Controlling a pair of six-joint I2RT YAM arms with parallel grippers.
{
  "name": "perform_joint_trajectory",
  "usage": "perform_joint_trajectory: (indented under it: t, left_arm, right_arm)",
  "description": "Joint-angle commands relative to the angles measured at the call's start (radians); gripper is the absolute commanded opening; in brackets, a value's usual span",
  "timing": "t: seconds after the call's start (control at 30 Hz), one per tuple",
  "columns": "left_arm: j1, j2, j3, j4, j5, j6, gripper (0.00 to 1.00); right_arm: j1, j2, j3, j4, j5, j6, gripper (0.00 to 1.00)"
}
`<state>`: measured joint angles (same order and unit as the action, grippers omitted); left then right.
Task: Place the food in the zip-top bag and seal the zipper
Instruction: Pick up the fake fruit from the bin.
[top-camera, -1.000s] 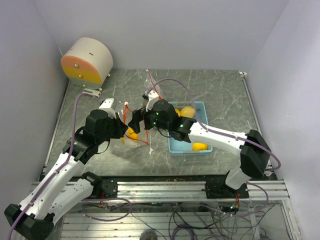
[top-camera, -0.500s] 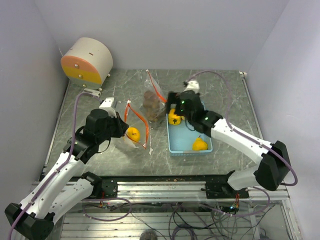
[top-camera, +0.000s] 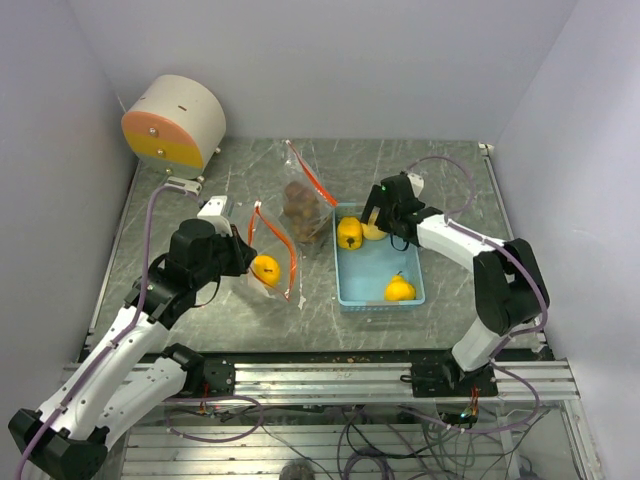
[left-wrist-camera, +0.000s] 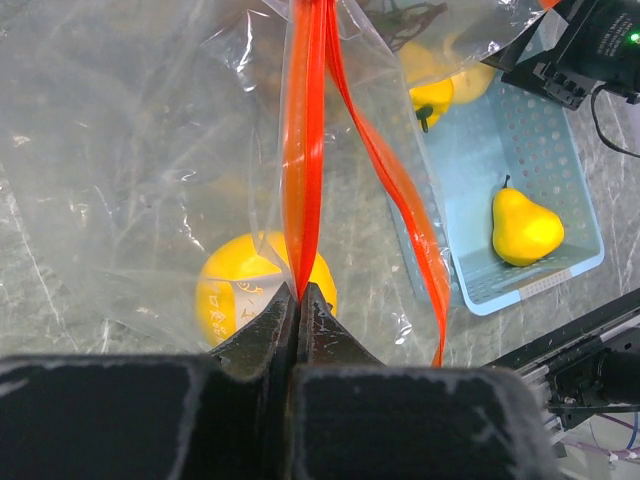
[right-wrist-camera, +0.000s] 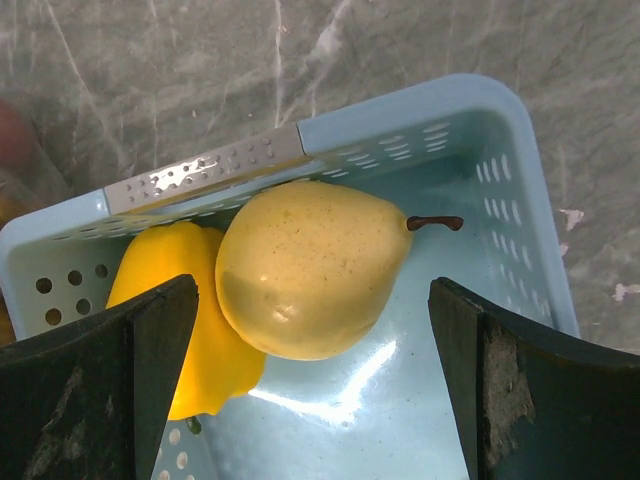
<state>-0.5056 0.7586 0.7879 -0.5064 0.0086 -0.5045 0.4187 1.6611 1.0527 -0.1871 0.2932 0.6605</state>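
My right gripper comes down around the pale pear (top-camera: 373, 231) (right-wrist-camera: 311, 269) next, with one finger passing between the pear and the yellow pepper-shaped fruit.
A clear zip-top bag (top-camera: 280, 250) with an orange zipper (left-wrist-camera: 305, 150) lies left of centre, a round yellow fruit (top-camera: 265, 268) (left-wrist-camera: 232, 292) inside it. My left gripper (top-camera: 243, 256) (left-wrist-camera: 298, 292) is shut on the zipper strip at the bag's mouth. The light blue tray (top-camera: 372, 272) holds a yellow pepper-shaped fruit (top-camera: 349, 233) (right-wrist-camera: 165, 320), a pale pear (top-camera: 372, 229) (right-wrist-camera: 305, 265) and a yellow pear (top-camera: 399, 289) (left-wrist-camera: 523, 228). My right gripper (top-camera: 378, 216) (right-wrist-camera: 312, 295) hangs open over the pale pear, one finger on each side, not touching it.
A second clear bag (top-camera: 305, 205) with brown lumps lies behind the first, against the tray's left side. A round cream and orange device (top-camera: 172, 122) stands at the back left. White walls close in the table on three sides.
My right arm has swung away from the bag's mouth, across the tray, to the tray's far end. The bag of brown lumps has come into view. The left gripper has held still.
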Motion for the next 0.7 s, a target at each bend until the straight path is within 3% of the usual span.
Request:
perform_joint_trajectory:
  t: [0.0, 0.43, 0.5, 0.6, 0.67]
  left_arm:
    - [0.000, -0.018, 0.015, -0.003, 0.005, 0.022, 0.07]
    - [0.001, -0.003, 0.018, -0.002, 0.004, 0.032, 0.07]
    - [0.000, -0.008, 0.016, -0.003, 0.002, 0.029, 0.07]
    - [0.001, -0.012, 0.014, -0.002, 0.005, 0.022, 0.07]
    - [0.000, -0.014, 0.012, -0.003, 0.005, 0.018, 0.07]
  right_arm:
    - [-0.010, 0.021, -0.008, 0.058, -0.039, 0.054, 1.00]
    - [-0.014, 0.138, -0.032, 0.104, -0.015, 0.069, 0.96]
    - [-0.013, 0.120, -0.045, 0.116, -0.014, 0.071, 0.91]
    - [-0.013, 0.082, -0.084, 0.127, -0.004, 0.059, 0.67]
    - [-0.012, 0.046, -0.095, 0.130, 0.005, 0.045, 0.61]
